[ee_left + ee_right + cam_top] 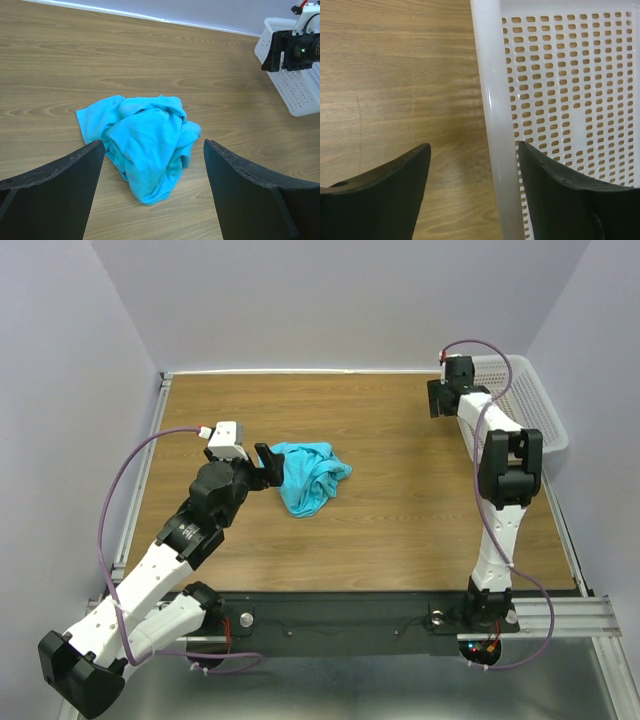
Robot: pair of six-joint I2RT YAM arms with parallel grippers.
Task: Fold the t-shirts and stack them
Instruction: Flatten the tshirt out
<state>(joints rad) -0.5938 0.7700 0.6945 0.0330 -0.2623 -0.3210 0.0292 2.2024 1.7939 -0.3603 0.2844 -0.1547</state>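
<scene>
Next, my left gripper shifts to the right in the top view and lowers onto the fold of the t-shirt's near end (303, 502) (148, 185).
A turquoise-blue t-shirt (309, 476) lies crumpled in a heap on the wooden table, left of centre. In the left wrist view the t-shirt (145, 140) sits just beyond and between my open fingers. My left gripper (268, 466) is open and empty, at the shirt's left edge. My right gripper (437, 398) is open and empty at the far right, over the left rim of the white basket. In the right wrist view that gripper (474, 165) straddles the basket rim (492, 115), one finger outside and one over the basket floor.
The white perforated plastic basket (535, 400) stands at the table's far right corner and shows nothing inside; it also shows in the left wrist view (295, 85). Grey walls close the back and sides. Bare wood (400, 530) lies between shirt and basket.
</scene>
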